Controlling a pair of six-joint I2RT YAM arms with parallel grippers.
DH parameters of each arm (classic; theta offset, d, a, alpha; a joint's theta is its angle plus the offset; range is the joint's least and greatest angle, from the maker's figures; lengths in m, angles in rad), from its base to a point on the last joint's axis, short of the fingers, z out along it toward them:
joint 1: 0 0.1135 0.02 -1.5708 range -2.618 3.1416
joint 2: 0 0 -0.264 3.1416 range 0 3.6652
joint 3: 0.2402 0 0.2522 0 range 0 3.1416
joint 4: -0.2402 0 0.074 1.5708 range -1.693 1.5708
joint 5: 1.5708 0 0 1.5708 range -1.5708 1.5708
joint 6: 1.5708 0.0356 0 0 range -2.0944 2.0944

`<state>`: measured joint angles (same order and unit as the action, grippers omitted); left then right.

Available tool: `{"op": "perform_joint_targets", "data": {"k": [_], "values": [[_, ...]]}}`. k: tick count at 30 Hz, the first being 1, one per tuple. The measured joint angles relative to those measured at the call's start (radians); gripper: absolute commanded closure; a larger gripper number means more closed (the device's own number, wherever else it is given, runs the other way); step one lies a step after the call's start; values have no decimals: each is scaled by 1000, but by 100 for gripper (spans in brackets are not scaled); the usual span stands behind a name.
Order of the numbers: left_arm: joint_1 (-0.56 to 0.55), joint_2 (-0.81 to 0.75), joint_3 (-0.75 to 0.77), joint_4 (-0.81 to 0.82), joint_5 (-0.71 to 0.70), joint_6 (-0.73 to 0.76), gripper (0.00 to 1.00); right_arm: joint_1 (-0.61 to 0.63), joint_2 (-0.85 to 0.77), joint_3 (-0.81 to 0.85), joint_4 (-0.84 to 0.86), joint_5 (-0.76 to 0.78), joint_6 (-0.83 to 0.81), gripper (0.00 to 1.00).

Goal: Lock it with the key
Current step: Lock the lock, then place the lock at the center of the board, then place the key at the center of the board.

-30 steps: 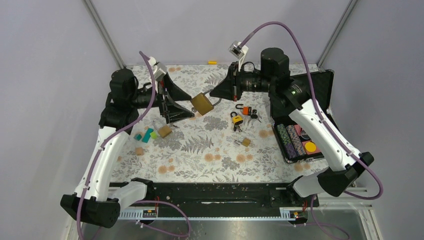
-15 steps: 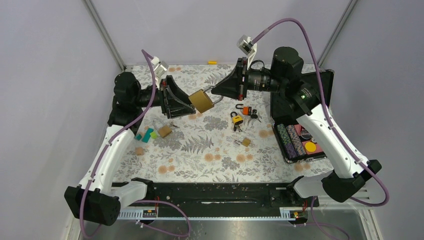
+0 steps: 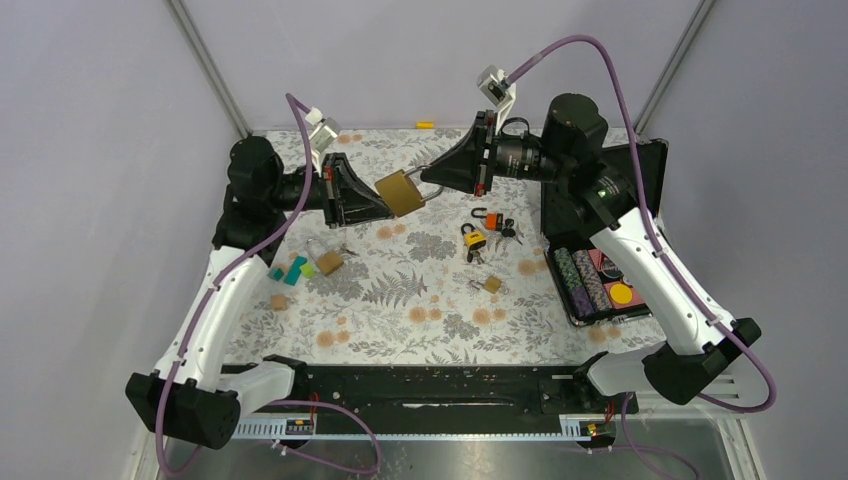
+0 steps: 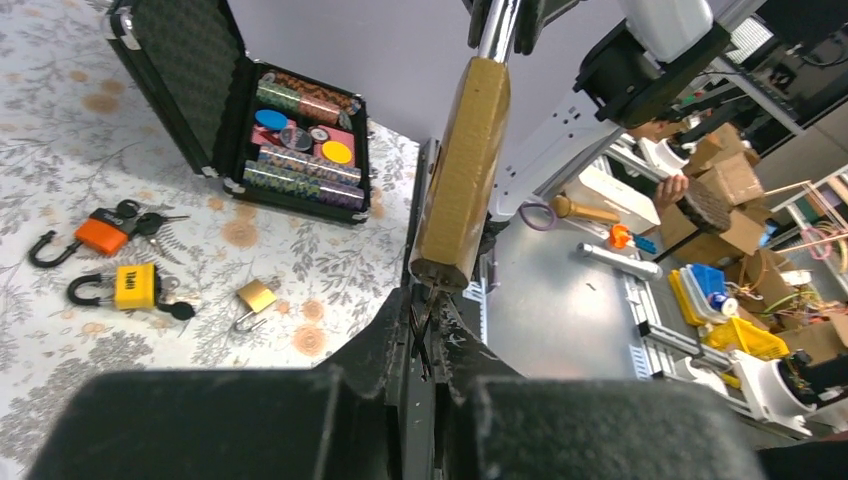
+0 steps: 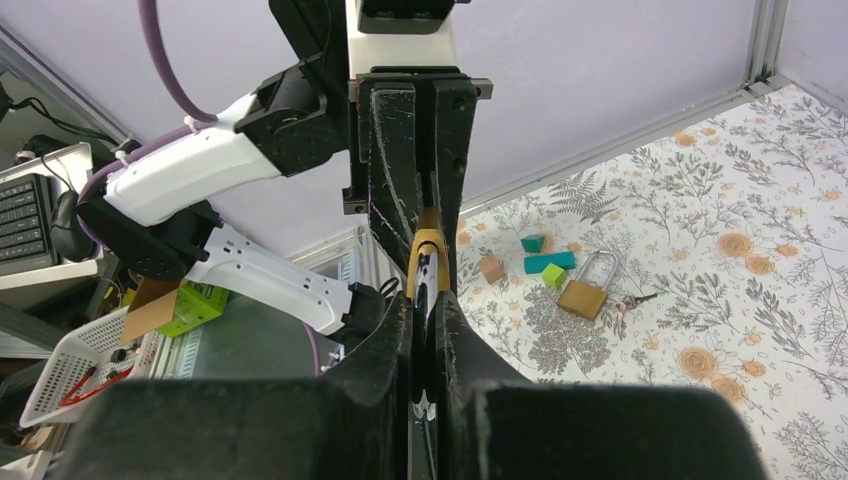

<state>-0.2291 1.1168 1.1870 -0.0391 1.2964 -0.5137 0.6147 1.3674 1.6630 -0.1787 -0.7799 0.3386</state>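
Observation:
I have bare tabletop by the orange flowers (image 3: 402,225) (image 5: 722,368) below me, away from the other padlocks. I will lower the large brass padlock there next with my right gripper and let go of its shackle.
A large brass padlock (image 3: 399,193) hangs in the air above the far middle of the table, between both arms. My right gripper (image 3: 430,183) is shut on its steel shackle; in the right wrist view the brass body (image 5: 428,250) shows just past the right gripper (image 5: 426,300). My left gripper (image 3: 377,203) meets the padlock's bottom end. In the left wrist view the padlock (image 4: 462,170) stands straight ahead, and my left gripper (image 4: 430,318) is shut on the thin dark key (image 4: 427,322) sticking out of its underside.
On the floral table lie an orange padlock (image 3: 488,219), a yellow padlock (image 3: 473,240), a small brass padlock (image 3: 491,284) and another brass padlock with keys (image 3: 327,261). Coloured blocks (image 3: 293,271) sit at the left. An open black case of chips (image 3: 597,282) stands at the right.
The right arm swung the padlock up and tilted it. The left gripper came in to its underside and went from wide open to shut on the key.

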Motion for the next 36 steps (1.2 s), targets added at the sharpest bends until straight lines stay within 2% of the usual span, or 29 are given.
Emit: {"op": "perform_joint_targets", "data": {"k": [6,14,16,21,26,28,33,36], "values": [[45,0,35,-146,-7,128,100,-34,0,-13,16,-1,6,100],[92,4,37,-161,-30,173,100,-138,-11,-14,14,23,10,100],[92,12,37,-187,-93,185,100,-141,-9,-21,17,37,11,100],[95,108,35,-209,-378,120,100,-140,47,-72,60,121,59,100],[95,296,15,-201,-674,6,100,-140,233,-164,171,253,150,100],[95,376,17,-200,-753,-14,100,-141,322,-178,178,275,169,100],[88,576,53,-161,-821,-58,100,-140,537,-192,201,299,216,100],[72,705,99,-120,-832,-75,95,-136,635,-192,237,303,245,100]]}}
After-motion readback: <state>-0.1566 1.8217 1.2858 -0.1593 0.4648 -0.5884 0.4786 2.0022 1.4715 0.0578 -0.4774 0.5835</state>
